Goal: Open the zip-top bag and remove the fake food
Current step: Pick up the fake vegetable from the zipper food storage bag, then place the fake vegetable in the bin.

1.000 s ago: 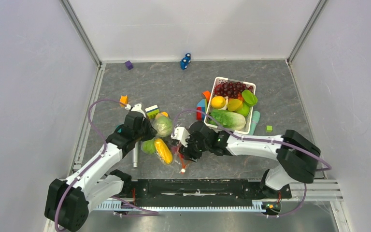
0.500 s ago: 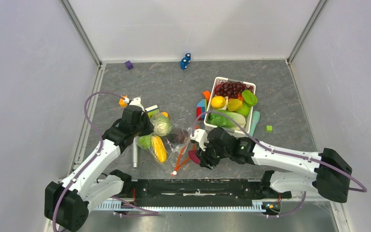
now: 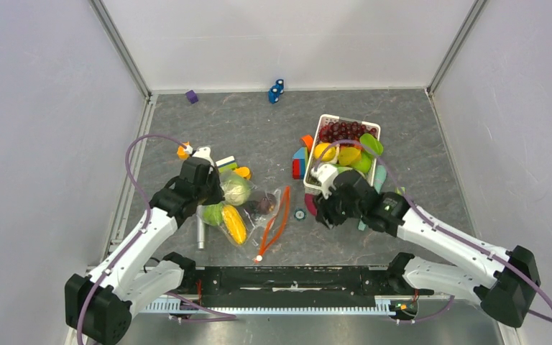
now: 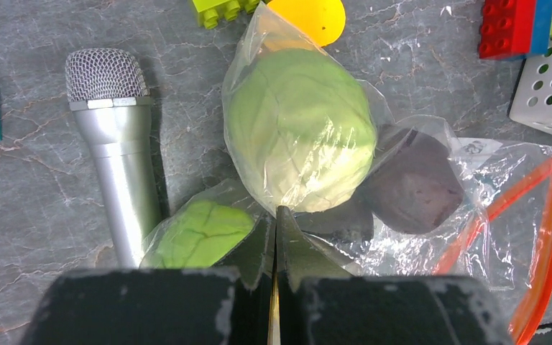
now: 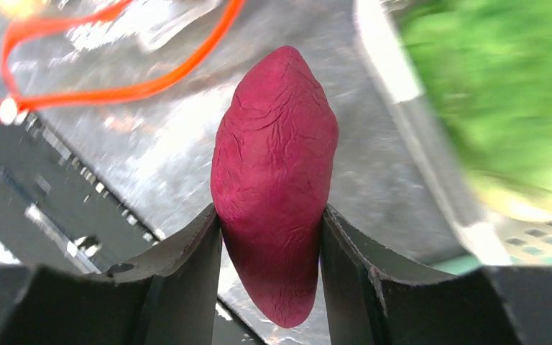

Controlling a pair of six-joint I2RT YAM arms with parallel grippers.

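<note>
My right gripper will lift the magenta sweet potato [image 5: 274, 180] outward over the basket's rim, then lower it beside the lettuce.
The clear zip-top bag [image 3: 255, 215] lies left of centre, its red-orange zipper strip [image 3: 279, 219] parted and the white slider [image 3: 258, 257] at the near end. Inside it are a pale cabbage [image 4: 298, 136], a green fruit [image 4: 198, 233], a yellow corn cob [image 3: 235, 224] and a dark eggplant [image 4: 413, 180]. My left gripper [image 4: 277, 215] is shut on a fold of the bag's plastic between cabbage and green fruit. My right gripper [image 5: 272, 215] is shut on the magenta sweet potato [image 5: 274, 180], held above the table beside the basket, away from the bag.
A white slatted basket [image 3: 376, 129] with grapes, lettuce and other produce stands at the back right, close to the right gripper. A silver microphone [image 4: 118, 151] lies left of the bag. Coloured blocks [image 3: 299, 162] sit near the basket; blue blocks [image 3: 276, 90] at the back.
The right gripper has carried the sweet potato out of the bag's mouth and to the right, up to the basket. The bag's mouth has fallen open. The left gripper has kept its pinch.
</note>
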